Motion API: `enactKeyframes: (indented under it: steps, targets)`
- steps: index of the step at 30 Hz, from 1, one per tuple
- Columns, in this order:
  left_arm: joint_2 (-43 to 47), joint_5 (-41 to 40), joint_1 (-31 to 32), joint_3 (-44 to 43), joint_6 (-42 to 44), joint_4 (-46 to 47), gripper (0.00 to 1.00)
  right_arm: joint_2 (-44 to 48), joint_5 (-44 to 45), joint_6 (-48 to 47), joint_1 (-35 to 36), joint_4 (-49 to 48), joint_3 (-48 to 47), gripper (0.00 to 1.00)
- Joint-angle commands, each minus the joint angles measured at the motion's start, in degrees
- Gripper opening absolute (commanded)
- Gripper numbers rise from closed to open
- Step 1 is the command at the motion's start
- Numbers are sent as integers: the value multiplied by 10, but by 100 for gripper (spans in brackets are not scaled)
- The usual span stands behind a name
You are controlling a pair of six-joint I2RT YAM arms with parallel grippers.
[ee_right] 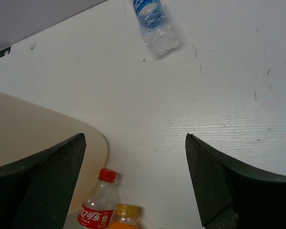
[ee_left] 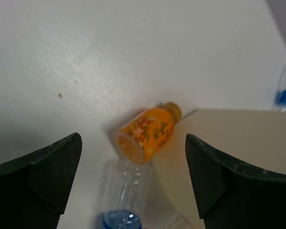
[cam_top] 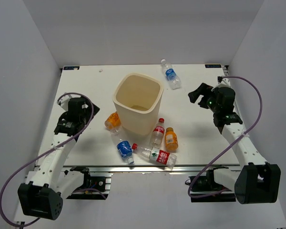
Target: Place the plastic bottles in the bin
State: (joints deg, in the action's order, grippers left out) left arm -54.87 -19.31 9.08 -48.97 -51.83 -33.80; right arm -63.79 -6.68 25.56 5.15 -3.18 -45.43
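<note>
The front blue-label bottle's clear bottom end is closest to my open fingers. My left gripper should next go down and move back and toward the bin (cam_top: pixel 138 102), onto that end of the bottle.
The cream bin (cam_top: pixel 138 102) stands mid-table and looks empty. One orange bottle (cam_top: pixel 113 120) lies against its left side. A blue-label bottle (cam_top: pixel 125 150), two red-label bottles (cam_top: pixel 157 133) (cam_top: pixel 158 156) and a second orange bottle (cam_top: pixel 170 138) lie in front of the bin. Another blue-label bottle (cam_top: pixel 170 74) lies at the far edge. My left gripper (cam_top: pixel 86 110) is open and empty, left of the bin; its view shows the orange bottle (ee_left: pixel 148 133) and a blue-label bottle (ee_left: pixel 121 195) ahead. My right gripper (cam_top: pixel 196 95) is open and empty, right of the bin.
White walls enclose the table on three sides. The bin wall fills the right of the left wrist view (ee_left: pixel 233 138) and the left of the right wrist view (ee_right: pixel 33 129). The right wrist view also shows the far blue-label bottle (ee_right: pixel 155 24) and a red-cap bottle (ee_right: pixel 97 205).
</note>
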Motion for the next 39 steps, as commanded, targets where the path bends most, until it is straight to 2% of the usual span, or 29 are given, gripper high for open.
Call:
enactKeyframes:
  steps: [1,6,13,18,25,29,32,33,36,39]
  targets:
    - [-28,127,1,44,29,27,98,0,-13,-2,0,-2,-35,89]
    - [-31,150,29,120,20,75,98,-9,-26,-31,0,7,-39,89]
    - [-59,144,101,145,-18,146,98,-55,-61,-57,-1,29,-66,89]
    - [-89,125,102,149,-31,150,98,-55,-53,-62,-1,21,-55,89]
    - [-136,168,102,190,-37,220,98,-50,-45,-54,-1,4,-37,89]
    - [-155,165,102,191,-36,209,86,-35,-11,-48,-1,2,-26,89]
    - [-144,140,102,187,-33,185,56,-18,11,-47,-1,-12,-9,89]
    - [-128,134,102,186,-30,165,42,-13,17,-46,-1,-14,-5,89]
    - [-85,107,102,176,-24,117,23,-4,39,-45,-2,-14,1,89]
    - [-34,58,102,148,-15,52,12,1,47,-45,-2,-14,3,89]
